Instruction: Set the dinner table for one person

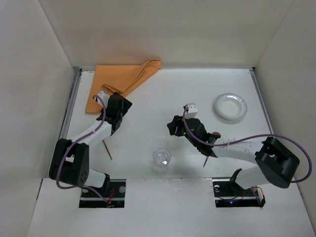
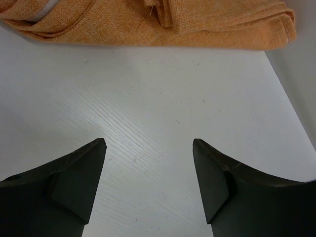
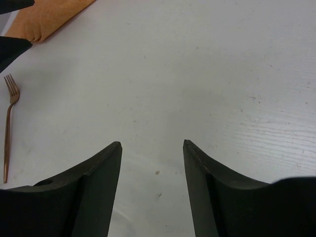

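Note:
The placemat's corner is folded over on itself, so my left gripper will move outward over the cloth, go down onto the folded flap's tip and close.
The white dinner table carries an orange cloth placemat at the far left, one corner folded over. A white paper plate sits at the far right. A clear glass cup stands near the front middle. A copper fork lies beside the left arm, and also shows in the right wrist view. Another copper utensil lies partly under the right arm. My left gripper is open and empty just short of the placemat's near edge. My right gripper is open and empty over bare table at the centre.
Tall white walls enclose the table on the left, back and right. Thin metal edge strips run along the table's sides. In the right wrist view the placemat's corner and dark parts of the left arm show at the upper left.

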Controlling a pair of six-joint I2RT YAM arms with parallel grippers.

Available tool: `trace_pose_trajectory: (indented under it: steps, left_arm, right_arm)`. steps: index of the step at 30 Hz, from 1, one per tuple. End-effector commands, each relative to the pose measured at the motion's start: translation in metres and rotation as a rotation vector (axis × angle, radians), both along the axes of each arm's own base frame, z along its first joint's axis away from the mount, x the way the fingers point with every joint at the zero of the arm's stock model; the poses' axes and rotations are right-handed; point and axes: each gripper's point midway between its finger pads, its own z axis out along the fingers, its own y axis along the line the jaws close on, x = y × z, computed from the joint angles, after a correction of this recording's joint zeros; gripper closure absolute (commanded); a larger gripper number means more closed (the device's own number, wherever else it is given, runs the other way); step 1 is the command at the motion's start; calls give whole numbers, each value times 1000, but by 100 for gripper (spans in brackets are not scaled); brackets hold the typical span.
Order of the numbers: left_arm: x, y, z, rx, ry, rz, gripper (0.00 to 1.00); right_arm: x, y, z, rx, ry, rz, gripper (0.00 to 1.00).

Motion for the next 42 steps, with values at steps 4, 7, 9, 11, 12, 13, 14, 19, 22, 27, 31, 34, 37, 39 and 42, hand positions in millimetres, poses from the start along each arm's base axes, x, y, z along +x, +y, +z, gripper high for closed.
trace_pose_trajectory:
  steps: [4, 7, 9, 11, 12, 13, 14, 19, 22, 27, 31, 34, 37, 39, 42]
  left_arm:
    - [22, 7, 31, -34, -99, 43, 30]
    - [26, 10, 37, -49, -132, 55, 30]
    - [31, 12, 39, -58, -136, 60, 30]
    - [34, 16, 40, -56, -143, 67, 30]
    - [36, 18, 40, -52, -145, 73, 31]
    - [39, 21, 39, -53, -144, 81, 31]
    - [41, 26, 39, -61, -143, 95, 31]
    - [59, 50, 38, -155, -151, 160, 31]
    - [84, 55, 40, -218, -156, 151, 32]
    - [123, 59, 29, -260, -127, 143, 35]
    - [148, 57, 20, -250, -93, 119, 36]
    - [157, 56, 12, -256, -58, 128, 37]
    - [158, 62, 9, -218, -39, 153, 37]
    - [155, 69, 8, -193, -33, 178, 37]
    - [154, 73, 7, -170, -18, 185, 38]
  right_arm:
    - [5, 9, 26, 80, -38, 4, 51]
    - [3, 12, 28, 82, -39, 21, 66]
    - [3, 11, 28, 80, -38, 21, 79]
    - [2, 9, 31, 87, -38, 14, 87]
    - [1, 7, 36, 96, -50, 10, 87]
    - [0, 3, 44, 114, -70, -2, 86]
    - [0, -2, 52, 130, -95, -15, 85]
    - [1, -9, 54, 131, -118, -32, 60]
    - [4, -4, 43, 103, -94, -28, 51]
    - [5, 1, 40, 81, -84, -13, 49]
    - [4, 2, 38, 78, -77, -11, 49]
    - [4, 1, 44, 83, -90, -9, 49]
    - [2, 1, 46, 91, -89, -4, 48]
    - [1, 1, 47, 98, -87, 2, 48]
    - [1, 2, 41, 96, -71, 4, 48]
